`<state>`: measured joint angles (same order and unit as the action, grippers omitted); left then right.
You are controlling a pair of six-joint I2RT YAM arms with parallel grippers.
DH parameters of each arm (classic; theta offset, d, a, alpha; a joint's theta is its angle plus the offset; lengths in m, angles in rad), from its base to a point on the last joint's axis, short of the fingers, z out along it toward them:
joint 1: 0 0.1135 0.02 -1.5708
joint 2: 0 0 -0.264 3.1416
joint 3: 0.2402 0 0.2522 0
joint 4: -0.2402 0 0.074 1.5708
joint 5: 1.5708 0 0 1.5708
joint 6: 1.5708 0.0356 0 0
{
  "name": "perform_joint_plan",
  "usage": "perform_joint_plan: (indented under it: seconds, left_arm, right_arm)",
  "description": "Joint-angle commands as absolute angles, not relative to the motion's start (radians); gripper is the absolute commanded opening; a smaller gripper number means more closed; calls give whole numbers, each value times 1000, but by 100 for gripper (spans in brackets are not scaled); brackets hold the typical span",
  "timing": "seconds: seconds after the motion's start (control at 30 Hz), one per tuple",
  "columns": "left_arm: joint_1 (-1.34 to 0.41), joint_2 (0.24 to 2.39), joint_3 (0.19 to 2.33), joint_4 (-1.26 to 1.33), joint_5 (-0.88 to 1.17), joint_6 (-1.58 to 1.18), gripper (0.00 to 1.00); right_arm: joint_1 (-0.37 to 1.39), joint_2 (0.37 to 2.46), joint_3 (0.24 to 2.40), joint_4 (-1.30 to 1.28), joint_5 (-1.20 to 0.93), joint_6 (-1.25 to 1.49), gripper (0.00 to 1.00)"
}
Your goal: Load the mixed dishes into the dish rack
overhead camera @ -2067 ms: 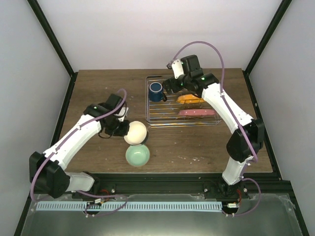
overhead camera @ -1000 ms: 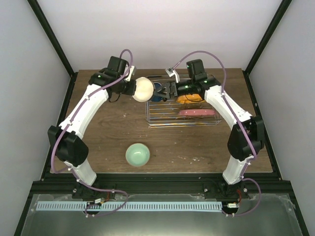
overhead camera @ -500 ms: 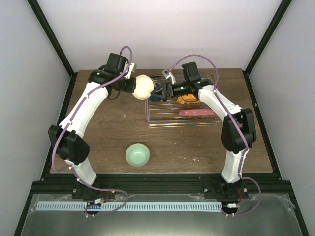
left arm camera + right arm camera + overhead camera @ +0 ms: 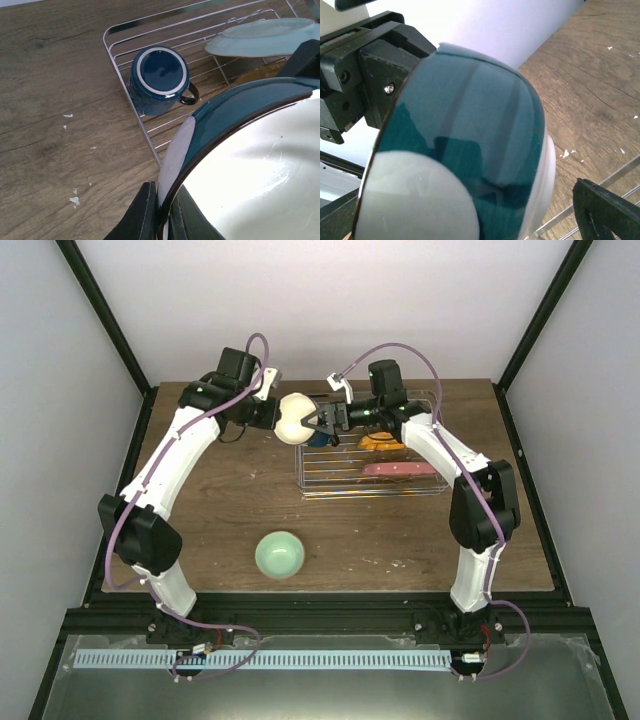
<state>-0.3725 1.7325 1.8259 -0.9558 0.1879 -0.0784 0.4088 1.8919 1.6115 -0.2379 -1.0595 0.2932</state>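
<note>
My right gripper stays in place next and closes its fingers on the cream-white bowl's teal side (image 4: pixel 312 421) (image 4: pixel 489 175), because that side already sits between them.
My left gripper (image 4: pixel 162 214) is shut on the rim of the cream-white bowl (image 4: pixel 260 165), one finger inside and one on its teal outside. It holds the bowl (image 4: pixel 293 415) tilted in the air at the dish rack's (image 4: pixel 370 483) back left corner. My right gripper (image 4: pixel 316 421) is open, with its fingers on either side of the bowl's (image 4: pixel 470 135) base; whether they touch it I cannot tell. The dark blue mug (image 4: pixel 160 73) stands in the rack (image 4: pixel 120 65) below. The mint-green bowl (image 4: pixel 280 555) sits on the table in front.
A pale mint plate (image 4: pixel 265 37) and an orange plate (image 4: pixel 388 441) lean in the rack, and a pink-red plate (image 4: pixel 405 470) stands on edge nearer the front. White walls close in behind the table. The right arm reaches over the rack.
The left gripper lifted the cream-white bowl from beside the mint-green bowl to the rack's back left corner. The right gripper swung left, and its open fingers now flank the bowl.
</note>
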Motion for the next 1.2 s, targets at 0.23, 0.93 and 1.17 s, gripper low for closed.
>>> perform_joint_plan:
  seconds: [0.23, 0.93, 1.17]
  left_arm:
    - [-374, 1731, 1852, -897, 274, -98, 0]
    - [-374, 1713, 1695, -811, 282, -110, 5]
    - [-374, 1709, 1659, -784, 300, -120, 14]
  right_arm:
    - [425, 1907, 1632, -187, -1120, 283, 74]
    - [426, 1917, 1649, -204, -1101, 259, 30]
    - [425, 1911, 1690, -250, -1069, 225, 21]
